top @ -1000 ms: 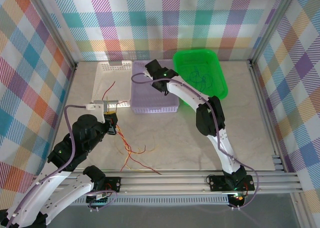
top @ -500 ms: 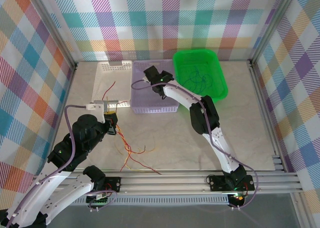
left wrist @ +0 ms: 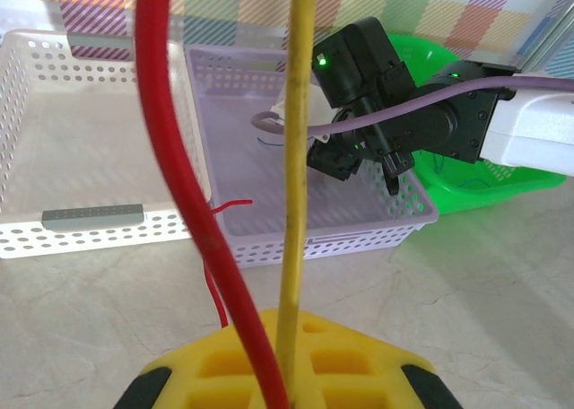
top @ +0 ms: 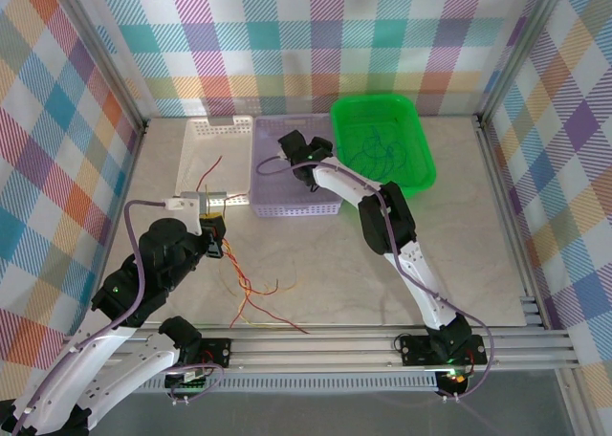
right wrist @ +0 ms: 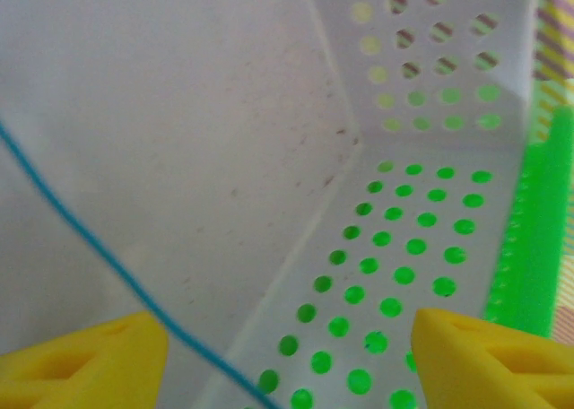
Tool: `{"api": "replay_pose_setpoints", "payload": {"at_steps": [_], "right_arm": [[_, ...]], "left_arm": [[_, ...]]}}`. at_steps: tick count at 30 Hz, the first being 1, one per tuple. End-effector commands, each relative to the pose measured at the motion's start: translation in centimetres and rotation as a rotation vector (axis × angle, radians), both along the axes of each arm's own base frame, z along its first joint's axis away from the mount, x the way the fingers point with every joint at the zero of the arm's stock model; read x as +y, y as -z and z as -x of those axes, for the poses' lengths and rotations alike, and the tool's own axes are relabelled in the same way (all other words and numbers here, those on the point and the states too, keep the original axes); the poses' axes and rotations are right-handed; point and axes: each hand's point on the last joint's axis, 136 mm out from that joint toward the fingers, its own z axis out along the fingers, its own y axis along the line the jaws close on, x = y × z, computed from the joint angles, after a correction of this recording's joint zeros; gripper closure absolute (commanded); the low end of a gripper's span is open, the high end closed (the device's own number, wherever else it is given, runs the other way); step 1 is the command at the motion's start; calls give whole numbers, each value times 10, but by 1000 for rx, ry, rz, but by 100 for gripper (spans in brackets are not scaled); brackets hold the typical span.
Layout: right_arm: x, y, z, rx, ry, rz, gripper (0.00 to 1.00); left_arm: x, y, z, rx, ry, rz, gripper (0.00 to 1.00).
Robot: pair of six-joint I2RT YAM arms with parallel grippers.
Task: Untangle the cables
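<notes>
The thin blue cable is just outward of my right gripper. My right gripper will next move outward in the lilac basket, and then it will close.
My left gripper is shut on two of the cables, a red cable and a yellow cable, which rise from its yellow jaws. In the top view it hangs over a loose tangle of red, yellow and orange cables on the table. My right gripper is down inside the lilac basket, open. A thin blue cable crosses the basket floor and passes just beside its left fingertip, untouched. Blue and green cables lie in the green tray.
A white perforated basket stands left of the lilac one, with a red cable end hanging over it. The lilac basket's perforated wall is close in front of the right fingers. Plaid walls enclose the table.
The right gripper has moved from the lilac basket's back rim down into the basket, its forearm swinging left. The left arm and its cables have stayed still.
</notes>
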Motion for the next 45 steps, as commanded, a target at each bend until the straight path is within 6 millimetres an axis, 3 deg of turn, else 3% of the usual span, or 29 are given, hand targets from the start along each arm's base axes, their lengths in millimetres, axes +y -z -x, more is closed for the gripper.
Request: {"api": "replay_pose_setpoints", "payload": {"at_steps": [1, 9, 12, 19, 23, 32, 35, 38, 41, 45], "right_arm": [[0, -25, -23, -117, 13, -9, 29], [-12, -19, -31, -110, 37, -11, 38], [-15, -14, -31, -100, 48, -11, 56], [-18, -24, -31, -104, 65, -31, 82], [-16, -55, -29, -133, 83, -87, 99], [-22, -160, -8, -207, 127, -351, 100], [-36, -182, 1, -226, 160, -413, 100], [-64, -191, 7, -215, 222, -482, 100], [-101, -183, 12, -154, 315, -577, 100], [-142, -157, 19, -20, 427, -725, 100]], "left_arm": [[1, -11, -2, -35, -1, 9, 100], [1, -10, -3, -31, -3, 3, 100], [1, -10, -3, -31, -1, 2, 100], [2, -9, -3, -31, -7, -3, 100], [1, -9, -4, -28, -7, -8, 100], [4, -8, -5, -29, -18, -11, 100], [5, -9, -4, -31, -21, -12, 100], [5, -8, -4, -31, -22, -12, 100], [4, -8, -5, -28, -20, -12, 100], [3, -8, -7, -24, -26, -2, 100]]}}
